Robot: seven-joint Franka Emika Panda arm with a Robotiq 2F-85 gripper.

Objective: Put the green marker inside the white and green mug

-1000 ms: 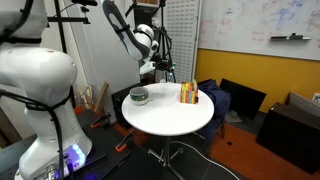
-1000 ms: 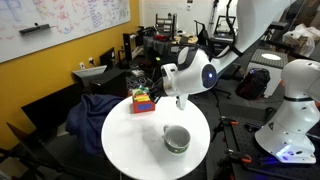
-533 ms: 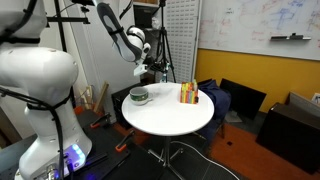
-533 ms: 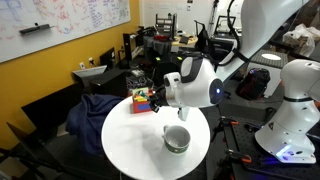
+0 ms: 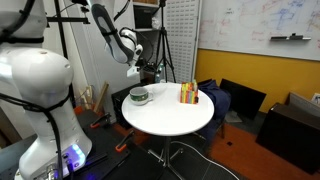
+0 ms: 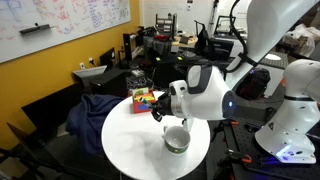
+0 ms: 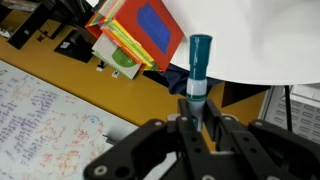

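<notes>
The mug stands below the robot's gripper, nearer the robot's base, so the gripper will next move back and go down over the mug's opening (image 6: 178, 132) to let go of the marker.
My gripper (image 7: 198, 112) is shut on the green marker (image 7: 199, 68), a teal-green stick that pokes out past the fingertips over the white table's edge. In both exterior views the gripper (image 5: 135, 71) (image 6: 159, 108) hangs in the air just above and beside the white and green mug (image 5: 139, 96) (image 6: 177, 138). The mug stands upright near the rim of the round white table (image 5: 165, 118). The mug is out of the wrist view.
An orange, red and green striped block (image 5: 188, 93) (image 6: 143, 100) (image 7: 140, 35) stands on the table on the other side from the mug. Chairs and cluttered desks surround the table (image 6: 130, 145).
The arm has carried the marker away from the striped block towards the mug; the gripper now sits close over the mug's side. The grip has stayed shut.
</notes>
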